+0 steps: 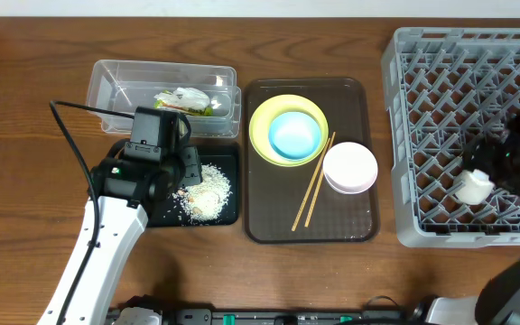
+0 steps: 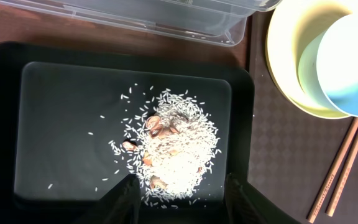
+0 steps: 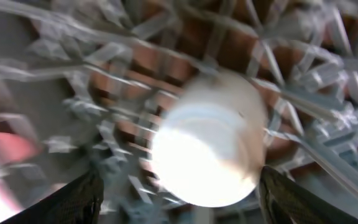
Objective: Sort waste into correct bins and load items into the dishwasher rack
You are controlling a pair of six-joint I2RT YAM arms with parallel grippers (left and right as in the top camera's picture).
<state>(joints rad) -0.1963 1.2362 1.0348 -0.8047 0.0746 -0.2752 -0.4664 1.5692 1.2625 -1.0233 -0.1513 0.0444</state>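
Observation:
My right gripper rises clear of the rack (image 1: 441, 41) next, crosses and lowers onto the white-pink bowl's rack-side rim (image 1: 374, 163), as it lies left in the overhead view.
The pile of rice scraps (image 1: 208, 191) lies in the black tray (image 1: 228, 212). My left gripper (image 1: 186, 171) hangs open and empty just above it; in the left wrist view the rice (image 2: 179, 149) lies ahead of the open fingers (image 2: 182, 183). The wrapper with white paper (image 1: 186, 99) sits in the clear tub (image 1: 116, 81). The small white cup (image 1: 473, 186) lies in the grey rack (image 1: 441, 41). My right gripper (image 1: 495, 171) is over it, open, with the blurred cup (image 3: 210, 149) between its fingers (image 3: 179, 186).
A brown serving tray (image 1: 350, 99) in the middle holds the yellow plate (image 1: 264, 135) with the light blue bowl (image 1: 294, 134) in it, the white-pink bowl (image 1: 350, 167) and the chopsticks (image 1: 314, 181). The clear tub's edge (image 2: 166, 15) borders the black tray (image 2: 61, 124).

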